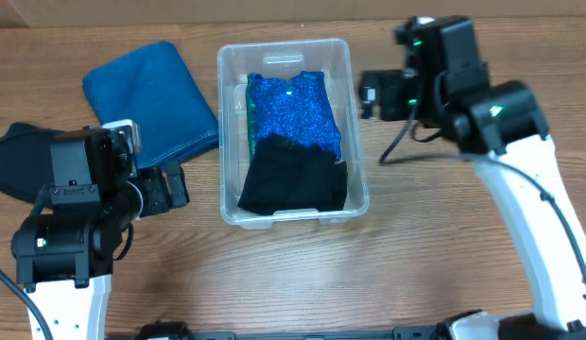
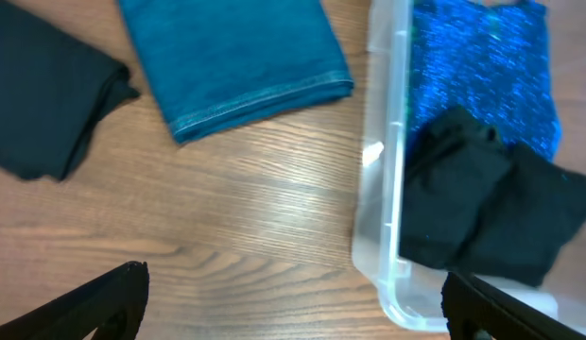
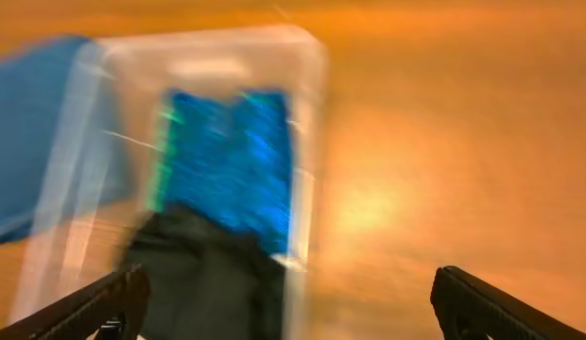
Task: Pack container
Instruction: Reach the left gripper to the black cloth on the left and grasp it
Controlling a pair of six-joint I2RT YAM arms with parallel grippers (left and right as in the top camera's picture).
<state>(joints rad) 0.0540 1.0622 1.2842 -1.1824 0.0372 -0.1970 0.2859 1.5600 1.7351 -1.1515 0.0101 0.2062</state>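
Next, the left gripper reaches down and to its left in the overhead view toward the folded black cloth, still unpacked, and onto its near edge [image 1: 16, 187] [image 2: 26, 161].
The clear plastic container [image 1: 360, 142] stands mid-table. A sparkly blue cloth [image 1: 293, 109] lies in it, with a black cloth [image 1: 293, 179] at its near end. My left gripper [image 1: 170, 189] is open and empty, raised over the wood just left of the container's near corner [image 2: 383, 189]. My right gripper [image 1: 373, 94] is open and empty, beside the container's right wall. The right wrist view is blurred. It shows the container's rim [image 3: 307, 142], the blue cloth [image 3: 232, 161] and the black cloth [image 3: 198, 274] between the open fingers [image 3: 293, 312].
A folded teal cloth [image 1: 156, 99] lies left of the container, also in the left wrist view [image 2: 236, 61]. A folded black cloth [image 1: 19, 165] lies at the far left edge, also in the left wrist view [image 2: 43, 94]. Bare wood shows right of the container.
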